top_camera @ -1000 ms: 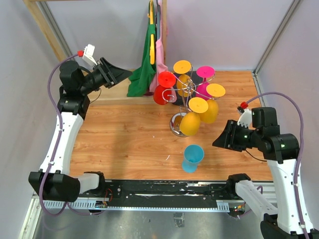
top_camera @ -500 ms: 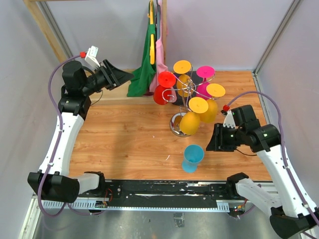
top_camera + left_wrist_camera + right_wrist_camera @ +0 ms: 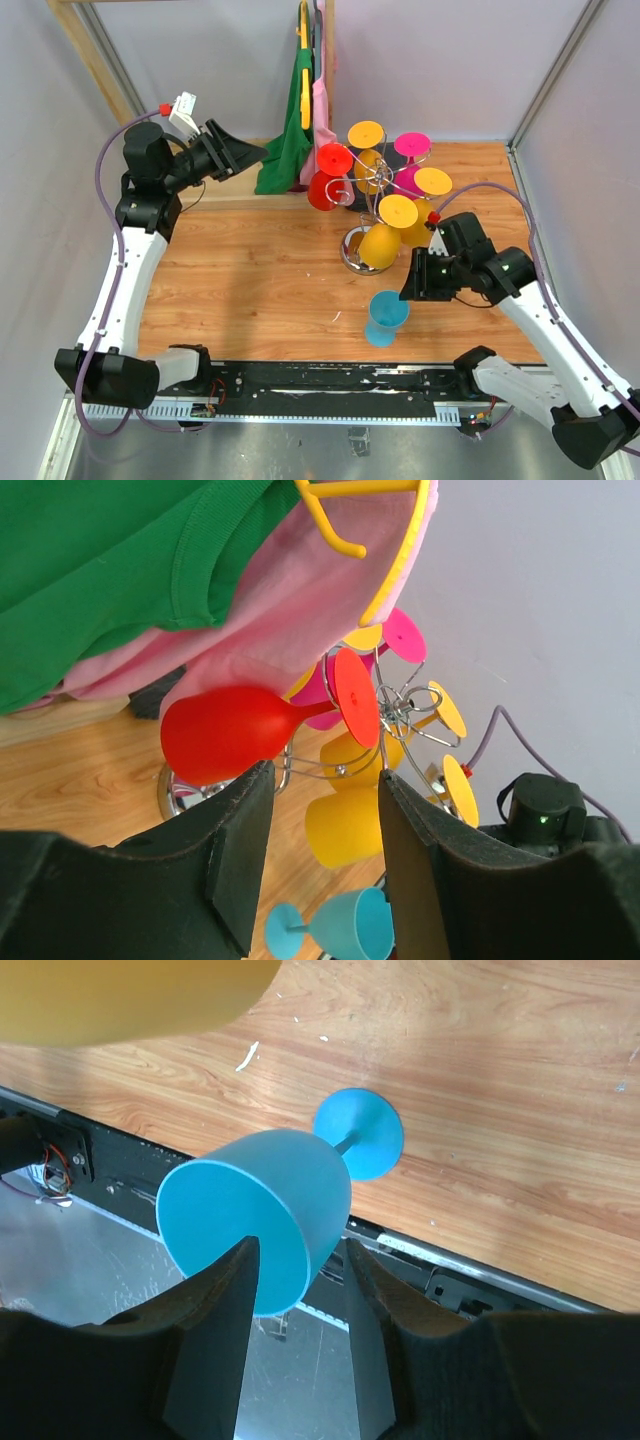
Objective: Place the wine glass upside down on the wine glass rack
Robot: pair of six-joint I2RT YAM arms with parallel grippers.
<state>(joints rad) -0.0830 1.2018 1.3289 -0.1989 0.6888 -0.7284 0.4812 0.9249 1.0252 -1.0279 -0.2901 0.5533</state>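
Observation:
The blue glass's rim lines up between my open fingers, so my right gripper should next go down toward the bowl of the blue glass until the fingers straddle its nearest side (image 3: 406, 309) (image 3: 307, 1249).
A light blue wine glass (image 3: 386, 316) stands upright on the wooden table near the front edge. The chrome wine glass rack (image 3: 352, 252) stands behind it, holding several red, yellow and magenta glasses upside down. My right gripper (image 3: 410, 284) is open, just right of and above the blue glass. In the right wrist view the glass bowl (image 3: 265, 1210) and its foot (image 3: 360, 1132) lie just beyond my open right gripper (image 3: 298, 1265), the rim reaching between the fingertips, with no grip. My left gripper (image 3: 256, 152) is open and empty, raised at the back left; its view shows the rack (image 3: 402, 702) and the blue glass (image 3: 350, 926).
Green and pink clothes (image 3: 293, 135) hang on hangers at the back, close to the rack's red glass (image 3: 322, 188). A black rail (image 3: 320, 380) runs along the front edge. Grey walls close in the left, right and back sides.
My right arm has swung left and forward, bringing its open gripper from the right side up to the blue glass. The left arm has barely shifted. The glass has not moved.

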